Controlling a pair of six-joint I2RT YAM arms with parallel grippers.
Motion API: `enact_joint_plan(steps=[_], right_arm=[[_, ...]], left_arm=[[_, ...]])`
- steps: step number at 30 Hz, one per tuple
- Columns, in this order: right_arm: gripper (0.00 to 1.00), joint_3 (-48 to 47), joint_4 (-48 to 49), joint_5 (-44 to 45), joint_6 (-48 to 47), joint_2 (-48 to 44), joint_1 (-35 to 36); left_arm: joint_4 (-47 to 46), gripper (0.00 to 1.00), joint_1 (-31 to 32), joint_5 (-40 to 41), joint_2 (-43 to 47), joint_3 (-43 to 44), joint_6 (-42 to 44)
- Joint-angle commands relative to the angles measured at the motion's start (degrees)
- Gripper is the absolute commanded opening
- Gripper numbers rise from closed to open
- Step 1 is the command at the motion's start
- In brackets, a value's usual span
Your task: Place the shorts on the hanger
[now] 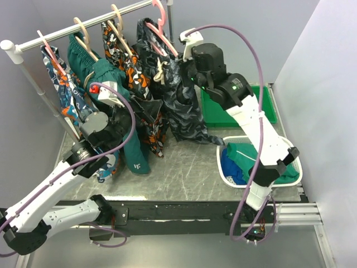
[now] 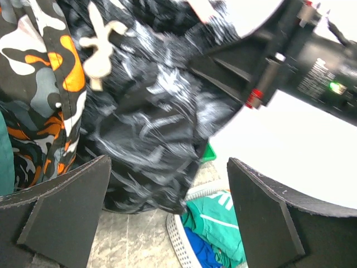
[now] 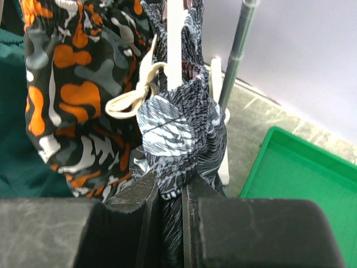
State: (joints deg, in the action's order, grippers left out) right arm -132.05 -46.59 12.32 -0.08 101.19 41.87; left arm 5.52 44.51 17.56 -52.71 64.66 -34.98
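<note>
My right gripper shifts toward the orange camouflage shorts (image 1: 136, 74) (image 3: 78, 95) hanging to its left in the top view and releases next. The pink hanger is at the end of the bar it hangs on.
The dark leafy-print shorts (image 1: 181, 103) hang from the pink hanger (image 1: 164, 34) on the rail, their white drawstring (image 1: 162, 70) dangling in front. My right gripper (image 1: 187, 62) is shut on a bunched fold of the shorts (image 3: 173, 128) just below the hanger's pale bar (image 3: 174, 39), which runs up out of the fabric. My left gripper (image 1: 146, 109) is open and empty beside the shorts' lower left side. In the left wrist view the shorts (image 2: 150, 128) hang beyond its spread fingers (image 2: 67, 206), not touching them.
Orange camouflage shorts (image 1: 131, 67) and plain dark green shorts (image 1: 97, 75) hang on beige wooden hangers (image 1: 83, 33) on the same rail (image 1: 67, 27). A white basket (image 1: 221, 167) of green and blue clothes stands front right. A green tray (image 1: 215, 109) lies behind it.
</note>
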Motion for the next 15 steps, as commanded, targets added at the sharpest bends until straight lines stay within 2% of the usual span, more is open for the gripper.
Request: enact_joint_plan(steps=[1, 7, 15], right_arm=[[0.0, -5.2, 12.7, -0.6, -2.9, 0.8, 0.3], [0.0, -10.2, 14.2, -1.7, -3.7, 7.4, 0.3], [0.0, -10.9, 17.8, -1.2, -4.1, 11.0, 0.3]], left_arm=[[2.1, 0.9, 0.1, -2.7, 1.8, -0.7, -0.2], [4.3, 0.9, 0.2, -5.1, 3.9, -1.5, -0.2], [5.1, 0.9, 0.3, -7.3, 4.9, -2.6, 0.4]])
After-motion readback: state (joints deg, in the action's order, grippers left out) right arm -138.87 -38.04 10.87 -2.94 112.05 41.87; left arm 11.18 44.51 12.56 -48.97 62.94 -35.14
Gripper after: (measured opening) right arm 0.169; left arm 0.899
